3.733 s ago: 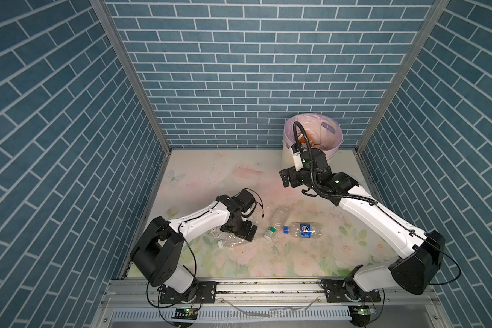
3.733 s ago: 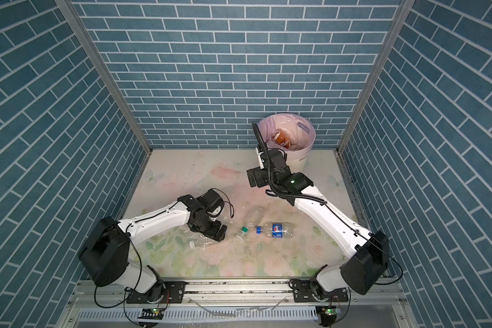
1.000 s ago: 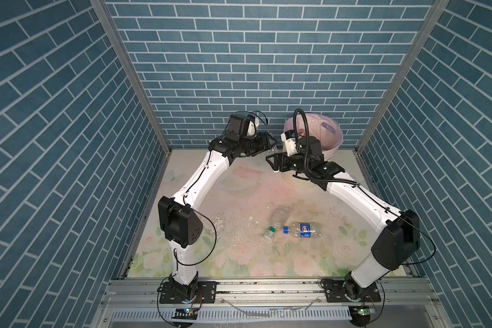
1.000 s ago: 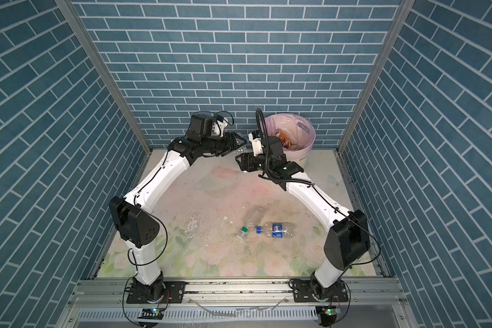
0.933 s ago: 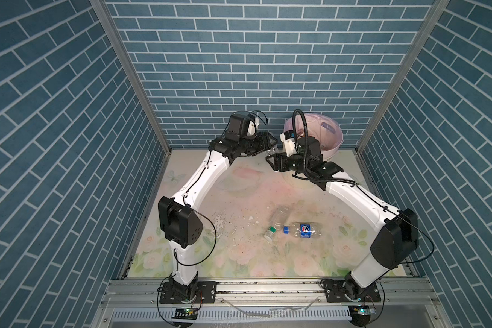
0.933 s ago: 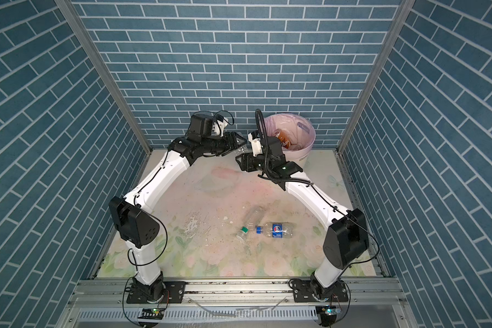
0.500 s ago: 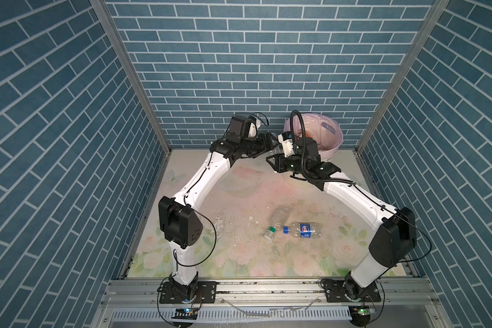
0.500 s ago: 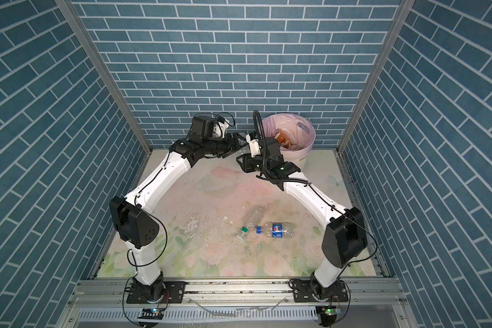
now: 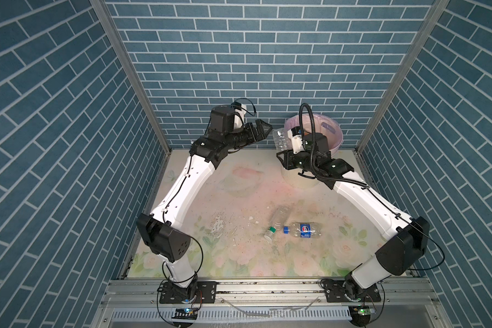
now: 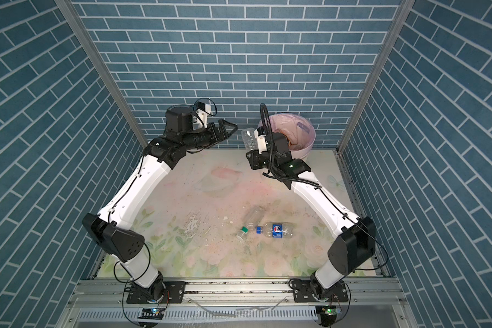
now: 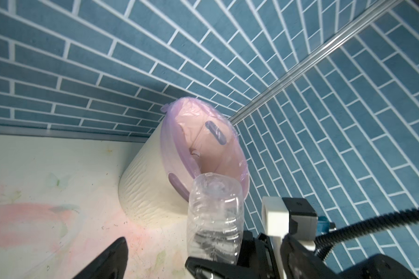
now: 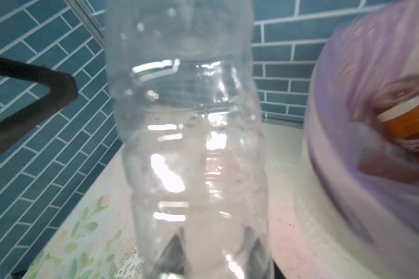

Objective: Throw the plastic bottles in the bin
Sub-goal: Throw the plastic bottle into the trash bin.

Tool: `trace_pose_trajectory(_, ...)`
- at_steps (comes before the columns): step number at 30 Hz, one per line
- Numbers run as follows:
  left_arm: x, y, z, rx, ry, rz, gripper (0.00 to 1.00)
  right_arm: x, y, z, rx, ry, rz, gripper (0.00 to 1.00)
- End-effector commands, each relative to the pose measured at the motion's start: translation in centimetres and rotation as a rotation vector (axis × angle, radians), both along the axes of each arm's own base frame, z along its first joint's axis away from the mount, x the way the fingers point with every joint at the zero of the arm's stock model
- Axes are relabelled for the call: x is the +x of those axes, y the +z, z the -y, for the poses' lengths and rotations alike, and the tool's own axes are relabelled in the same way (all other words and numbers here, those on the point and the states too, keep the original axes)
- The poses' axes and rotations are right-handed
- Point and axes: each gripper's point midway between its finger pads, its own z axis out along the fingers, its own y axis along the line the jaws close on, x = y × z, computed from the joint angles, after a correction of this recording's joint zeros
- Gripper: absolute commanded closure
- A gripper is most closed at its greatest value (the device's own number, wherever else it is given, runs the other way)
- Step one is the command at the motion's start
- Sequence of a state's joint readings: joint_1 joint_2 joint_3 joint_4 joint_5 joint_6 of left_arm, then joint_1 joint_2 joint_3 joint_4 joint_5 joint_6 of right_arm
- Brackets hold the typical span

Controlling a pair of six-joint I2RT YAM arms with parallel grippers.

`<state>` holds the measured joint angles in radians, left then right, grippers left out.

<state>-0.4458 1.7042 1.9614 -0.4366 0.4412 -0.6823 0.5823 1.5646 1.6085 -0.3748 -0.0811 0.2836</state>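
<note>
The right gripper moves up and to the right over the bin's opening [image 10: 296, 134] [image 12: 395, 127] next, as that lies to the right, beyond the bin's lilac-bagged rim, and then releases the bottle.
A clear, label-less plastic bottle [image 9: 281, 138] [image 10: 247, 139] stands upright in the air at the back of the table, with my right gripper [image 9: 285, 147] [image 12: 211, 261] shut on its lower end. It fills the right wrist view [image 12: 186, 145]. My left gripper [image 9: 263, 129] [image 10: 230, 130] is open just left of it, apart from it; one finger [image 12: 34, 96] shows beside the bottle. The cream bin [image 9: 335, 136] [image 11: 150, 183] with its lilac bag stands just right of the bottle, with a brown bottle [image 12: 406, 116] inside. Two more bottles lie mid-table: green-capped [image 9: 277, 220], blue-labelled [image 9: 304, 229].
Blue brick walls close in the back and both sides, and the bin sits in the back right corner by a metal post [image 9: 395, 82]. Crumbs and flakes [image 9: 219, 225] are scattered on the floral tabletop near the lying bottles.
The left gripper, which carried the clear bottle up from the table, has opened and let go. The right gripper has closed on the bottle and now holds it alone.
</note>
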Motion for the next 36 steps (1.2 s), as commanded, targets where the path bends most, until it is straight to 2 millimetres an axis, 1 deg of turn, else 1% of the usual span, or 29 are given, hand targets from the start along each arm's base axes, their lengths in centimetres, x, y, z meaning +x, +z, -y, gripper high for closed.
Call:
trace_pose_trajectory(1, -1.0, 0.7, 0.9, 0.022, -0.034, 0.076, 0.01, -1.4, 9.2, 4.8, -0.063, -0.116, 0.228, 0.69)
trace_pose_trajectory(5, -1.8, 0.2, 1.9, 0.053, -0.061, 0.095, 0.01, -2.9, 15.6, 8.9, -0.105, -0.239, 0.400, 0.69)
trace_pose_trajectory(7, -1.7, -0.3, 2.3, 0.055, -0.071, 0.088, 0.01, -3.7, 18.1, 10.5, -0.112, -0.290, 0.467, 0.69)
trace_pose_trajectory(8, -1.7, -0.5, 2.3, 0.053, -0.074, 0.086, 0.01, -3.9, 19.0, 11.2, -0.114, -0.317, 0.495, 0.70)
trace_pose_trajectory(10, -1.5, -1.0, 2.5, 0.058, -0.077, 0.078, 0.01, -3.6, 19.7, 12.3, -0.125, -0.356, 0.523, 0.70)
trace_pose_trajectory(11, -1.4, -1.3, 2.5, 0.060, -0.075, 0.073, 0.01, -3.0, 19.5, 12.8, -0.132, -0.376, 0.515, 0.70)
trace_pose_trajectory(12, -1.3, -1.4, 2.5, 0.060, -0.076, 0.071, 0.01, -2.1, 18.7, 13.2, -0.140, -0.394, 0.491, 0.70)
trace_pose_trajectory(13, -1.3, -1.6, 2.6, 0.060, -0.078, 0.068, 0.01, -0.9, 17.4, 13.4, -0.147, -0.401, 0.450, 0.70)
trace_pose_trajectory(15, -1.2, -1.9, 2.7, 0.063, -0.078, 0.062, 0.01, 1.8, 13.8, 13.6, -0.167, -0.420, 0.350, 0.71)
trace_pose_trajectory(16, -1.2, -2.1, 2.7, 0.065, -0.078, 0.057, 0.01, 3.3, 11.5, 13.7, -0.186, -0.429, 0.287, 0.70)
trace_pose_trajectory(17, -1.2, -2.4, 2.7, 0.071, -0.076, 0.053, 0.01, 4.7, 9.4, 13.9, -0.205, -0.446, 0.227, 0.67)
trace_pose_trajectory(18, -1.2, -2.6, 2.6, 0.078, -0.074, 0.048, 0.01, 5.6, 7.9, 14.2, -0.226, -0.462, 0.182, 0.62)
trace_pose_trajectory(19, -1.1, -3.1, 2.6, 0.088, -0.074, 0.041, 0.01, 6.2, 6.8, 14.6, -0.251, -0.483, 0.149, 0.54)
trace_pose_trajectory(20, -1.2, -3.3, 2.5, 0.096, -0.074, 0.038, 0.01, 6.5, 6.7, 14.8, -0.265, -0.496, 0.140, 0.46)
trace_pose_trajectory(21, -1.2, -3.6, 2.4, 0.103, -0.075, 0.032, 0.01, 6.4, 7.1, 15.0, -0.264, -0.504, 0.147, 0.38)
trace_pose_trajectory(22, -1.3, -4.1, 2.5, 0.113, -0.077, 0.024, 0.01, 6.1, 8.0, 15.1, -0.245, -0.505, 0.170, 0.27)
trace_pose_trajectory(23, -1.3, -4.4, 2.4, 0.123, -0.078, 0.019, 0.01, 5.7, 9.0, 15.1, -0.221, -0.502, 0.196, 0.19)
trace_pose_trajectory(24, -1.3, -4.7, 2.3, 0.128, -0.077, 0.013, 0.01, 5.2, 10.0, 15.0, -0.198, -0.491, 0.220, 0.15)
trace_pose_trajectory(26, -1.3, -5.3, 2.5, 0.134, -0.083, 0.001, 0.01, 4.4, 11.6, 14.9, -0.170, -0.477, 0.254, 0.11)
trace_pose_trajectory(29, -1.3, -6.2, 2.7, 0.133, -0.092, -0.019, 0.01, 3.5, 12.9, 14.9, -0.153, -0.459, 0.276, 0.07)
trace_pose_trajectory(33, -1.3, -7.6, 2.7, 0.143, -0.094, -0.048, 0.01, 2.4, 13.8, 14.7, -0.133, -0.439, 0.291, 0.04)
trace_pose_trajectory(36, -1.5, -9.1, 2.7, 0.166, -0.096, -0.079, 0.01, 1.6, 14.1, 14.5, -0.113, -0.423, 0.304, 0.02)
